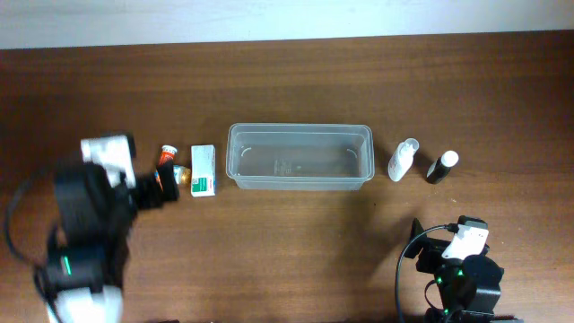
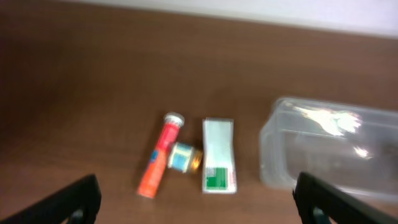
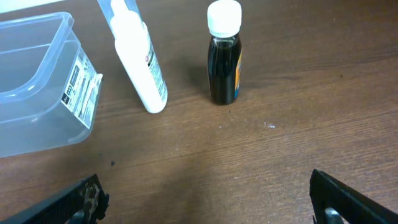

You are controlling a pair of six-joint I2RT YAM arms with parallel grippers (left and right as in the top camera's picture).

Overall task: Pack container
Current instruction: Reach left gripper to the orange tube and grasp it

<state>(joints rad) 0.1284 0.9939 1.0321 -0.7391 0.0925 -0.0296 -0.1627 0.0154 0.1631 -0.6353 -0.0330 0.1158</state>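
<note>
The tube lies slanted beside the small amber bottle (image 2: pixel 185 157), so my left gripper comes down onto the orange tube's middle next and turns to match it.
The clear plastic container (image 1: pixel 300 156) sits mid-table and holds nothing; it also shows in the left wrist view (image 2: pixel 323 149) and the right wrist view (image 3: pixel 37 87). Left of it lie a white-and-green box (image 1: pixel 204 170) (image 2: pixel 219 155), a small amber bottle (image 1: pixel 179 174) (image 2: pixel 185 157) and an orange tube (image 1: pixel 166 157) (image 2: pixel 160 155). Right of it are a white bottle (image 1: pixel 403 161) (image 3: pixel 138 59) and a dark bottle with a white cap (image 1: pixel 442 167) (image 3: pixel 224 56), both upright. My left gripper (image 2: pixel 196 202) is open, above and short of the tube and box. My right gripper (image 3: pixel 208 199) is open, short of the two bottles.
The brown wooden table (image 1: pixel 296 251) ends at a pale wall strip (image 1: pixel 287 18) along the far edge. My right arm's gripper and cables (image 1: pixel 453 269) sit at the front right.
</note>
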